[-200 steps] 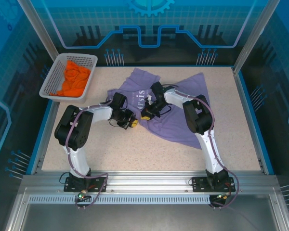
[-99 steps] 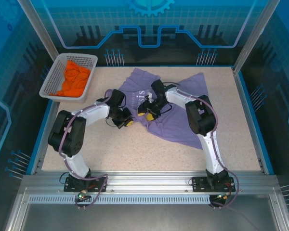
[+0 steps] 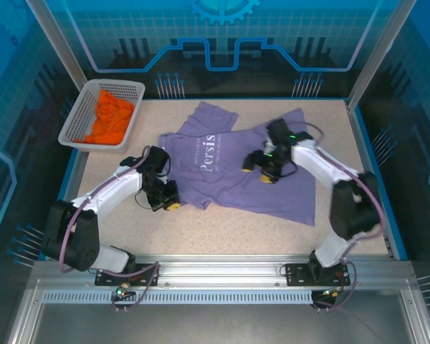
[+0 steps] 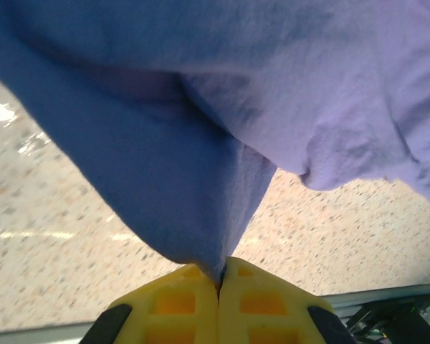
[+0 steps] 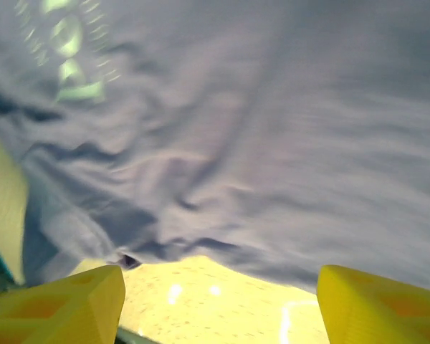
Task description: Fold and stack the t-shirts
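Observation:
My right gripper moves back and down onto the near corner of the shirt's hem [image 3: 312,221] next, since that corner lies below the gripper and closer to my base.
The lavender-purple t-shirt [image 3: 236,168] lies spread across the middle of the table, its white lettering [image 3: 211,153] facing up. My left gripper [image 3: 170,203] is at the shirt's near-left edge. In the left wrist view its yellow fingers [image 4: 179,308] are shut on a pinch of the purple cloth [image 4: 201,179], which drapes up from them. My right gripper [image 3: 262,170] hovers over the shirt's middle. In the right wrist view the right gripper [image 5: 218,308] is open, its fingers [image 5: 57,308] wide apart with nothing between them, and the purple cloth [image 5: 258,129] lies just beyond. The orange t-shirt [image 3: 112,119] sits crumpled in the basket.
A white mesh basket [image 3: 73,127] stands at the back left corner of the speckled table [image 3: 236,229]. Blue rails and walls border the table on the left, right and back, and a silver metal rail runs along the front.
The right gripper opened, let go of the shirt and swung to the right. The left gripper pulled its edge of the shirt left and nearer, and the shirt now lies flatter with its lettering visible.

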Motion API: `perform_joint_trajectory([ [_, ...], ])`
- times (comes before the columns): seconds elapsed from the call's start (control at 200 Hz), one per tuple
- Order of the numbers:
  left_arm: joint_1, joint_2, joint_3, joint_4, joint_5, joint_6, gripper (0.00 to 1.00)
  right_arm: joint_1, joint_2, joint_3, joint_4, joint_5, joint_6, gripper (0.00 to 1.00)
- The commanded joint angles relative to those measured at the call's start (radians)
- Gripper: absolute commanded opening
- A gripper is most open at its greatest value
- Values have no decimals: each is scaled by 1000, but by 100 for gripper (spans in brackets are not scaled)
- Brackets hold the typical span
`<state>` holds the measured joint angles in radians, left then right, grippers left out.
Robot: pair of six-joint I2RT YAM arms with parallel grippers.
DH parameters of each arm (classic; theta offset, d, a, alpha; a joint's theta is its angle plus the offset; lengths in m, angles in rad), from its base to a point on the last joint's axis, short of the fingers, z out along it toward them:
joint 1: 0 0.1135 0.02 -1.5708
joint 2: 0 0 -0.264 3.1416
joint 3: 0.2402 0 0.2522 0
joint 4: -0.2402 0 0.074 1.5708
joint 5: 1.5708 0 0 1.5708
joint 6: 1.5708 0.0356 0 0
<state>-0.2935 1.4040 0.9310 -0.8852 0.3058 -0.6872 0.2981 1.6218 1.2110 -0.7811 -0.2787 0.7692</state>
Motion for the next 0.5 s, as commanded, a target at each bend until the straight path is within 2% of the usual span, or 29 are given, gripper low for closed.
perform_joint_trajectory([
  [0.0, 22, -61, -15, -130, -11, 43, 0, -109, -170, -188, -157, 205, 97, 70],
  [0.16, 64, -118, -39, -160, -76, 43, 0, -273, -459, -425, -192, 292, 163, 65],
  [0.28, 72, -146, -49, -169, -128, 37, 0, -376, -586, -514, -220, 336, 214, 56],
  [0.395, 76, -157, -44, -168, -159, 39, 0, -457, -582, -562, -188, 315, 190, 52],
  [0.495, 76, -161, -43, -172, -165, 43, 0, -478, -511, -561, -152, 300, 144, 49],
])
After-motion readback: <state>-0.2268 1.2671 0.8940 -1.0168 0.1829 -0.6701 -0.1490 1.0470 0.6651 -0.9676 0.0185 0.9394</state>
